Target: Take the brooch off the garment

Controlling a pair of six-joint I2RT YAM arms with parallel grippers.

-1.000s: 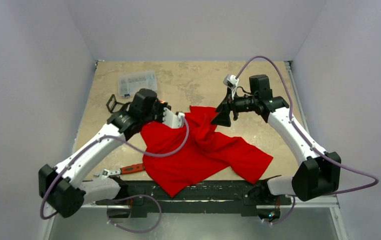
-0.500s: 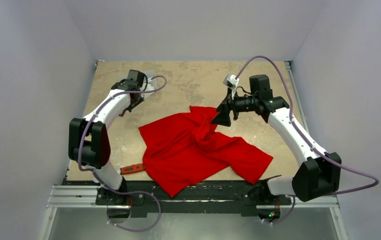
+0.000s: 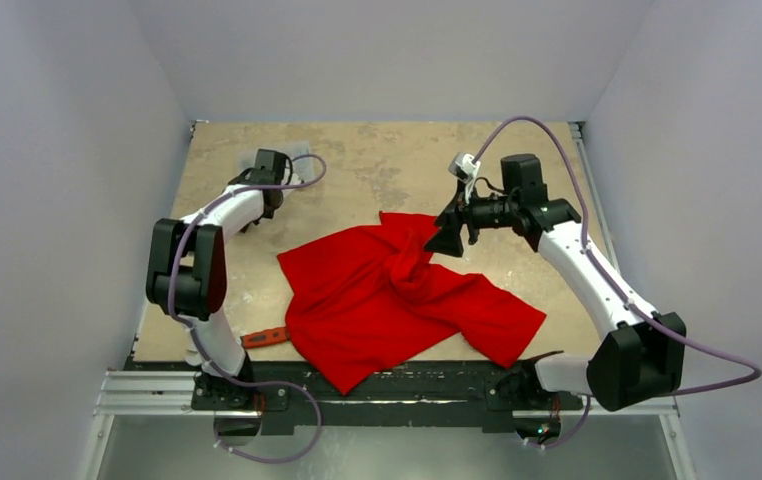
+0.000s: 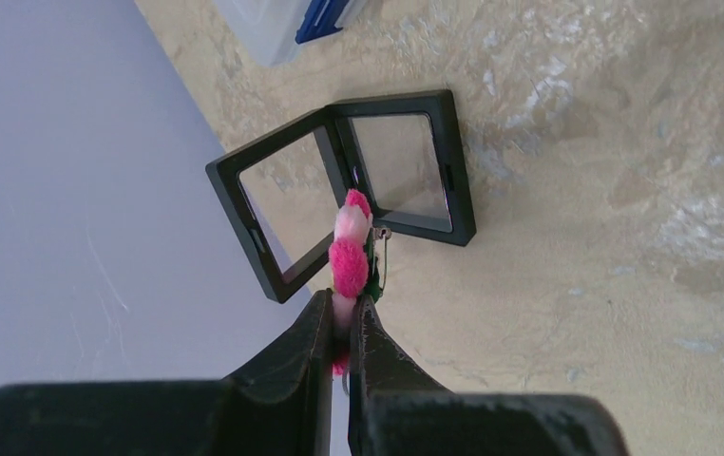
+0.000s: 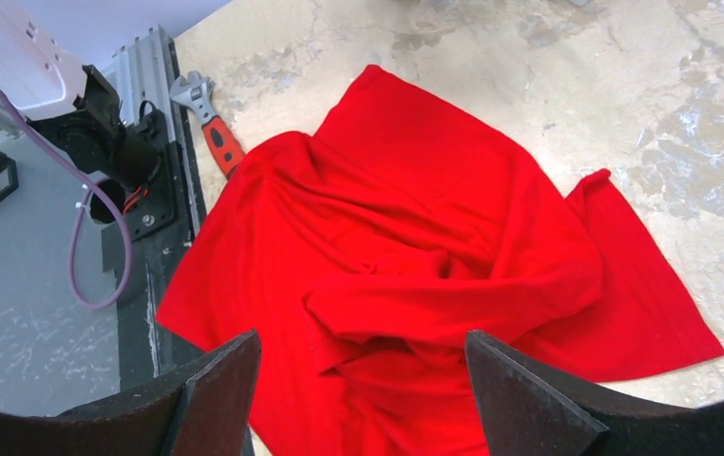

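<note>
The black display case is open below the brooch, so my left gripper will lower toward its clear inner pane and then release the brooch.
The brooch, pink and white petals with a metal pin, is pinched between the fingers of my left gripper, off the garment. It hangs over an open black display case on the table at the far left. In the top view the left gripper is by the left wall, away from the garment. The garment, a red T-shirt, lies crumpled in the middle of the table. My right gripper is open and empty above the shirt's far edge; its wrist view looks down on the shirt.
A red-handled wrench lies at the near left by the shirt and also shows in the right wrist view. A clear plastic box sits beyond the black case. Walls close in the table on the left, right and far sides.
My left arm has swung from the shirt to the far-left corner with the brooch in its grip and now holds it over the black case. The right arm has barely moved.
</note>
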